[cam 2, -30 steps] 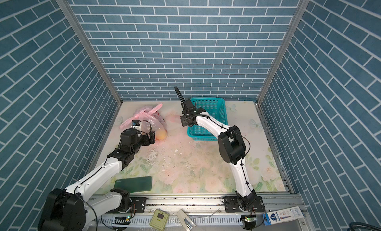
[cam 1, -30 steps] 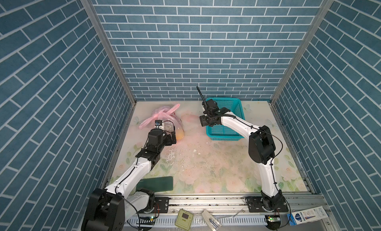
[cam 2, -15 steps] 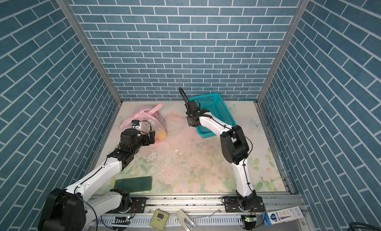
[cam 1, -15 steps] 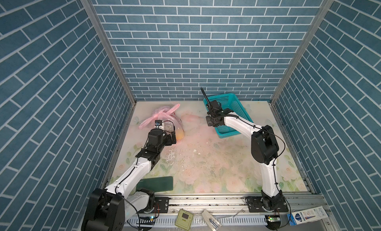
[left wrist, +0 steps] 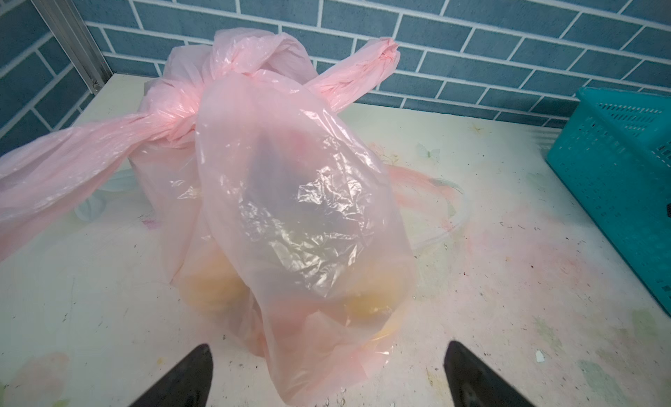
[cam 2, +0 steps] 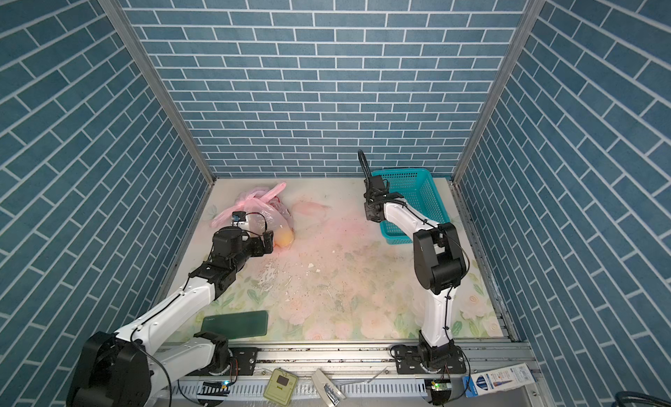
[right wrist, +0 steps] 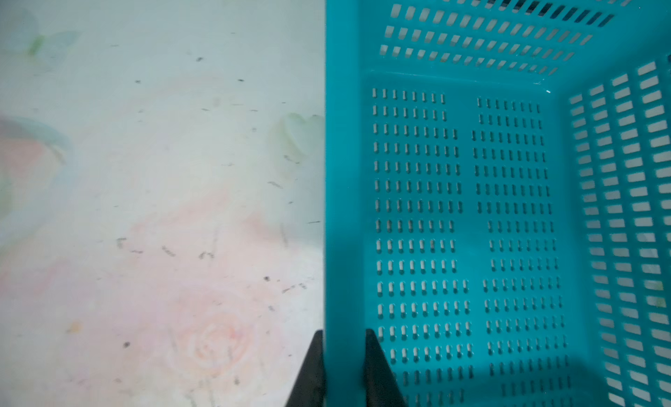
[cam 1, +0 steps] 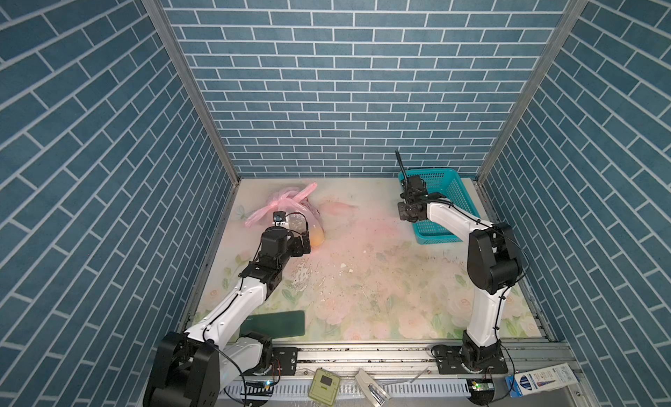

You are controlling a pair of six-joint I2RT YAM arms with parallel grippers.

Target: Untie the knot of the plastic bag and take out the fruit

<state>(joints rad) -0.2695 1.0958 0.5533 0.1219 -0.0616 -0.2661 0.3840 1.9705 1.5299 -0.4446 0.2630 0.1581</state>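
The teal basket will go sideways next, onto bare tabletop by the basket's side (cam 1: 479,198), across the basket from my right gripper. My right gripper will slide it there and let go of the basket's left side.
The pink translucent plastic bag (cam 1: 290,209) (cam 2: 261,209) lies at the back left of the table, its handle strips joined at the knot (left wrist: 181,111). Through the plastic I make out fruit: a yellow-orange one (left wrist: 366,303) (cam 1: 316,238) and a dark one (left wrist: 276,169). My left gripper (left wrist: 328,350) (cam 1: 303,241) is open just in front of the bag's bottom end, which lies between its spread fingers. My right gripper (right wrist: 344,332) (cam 1: 406,215) is shut on the left wall of the teal basket (right wrist: 472,205) (cam 1: 441,205), which holds nothing.
A dark green flat pad (cam 1: 276,323) lies at the front left by the left arm's base. Blue brick walls close in the table on three sides. The basket stands slanted near the back right corner. A small box (cam 1: 541,383) lies beyond the front rail.
My right gripper has closed on the basket's wall and carried it to the right, turning it aslant. The left arm and the bag have not moved.
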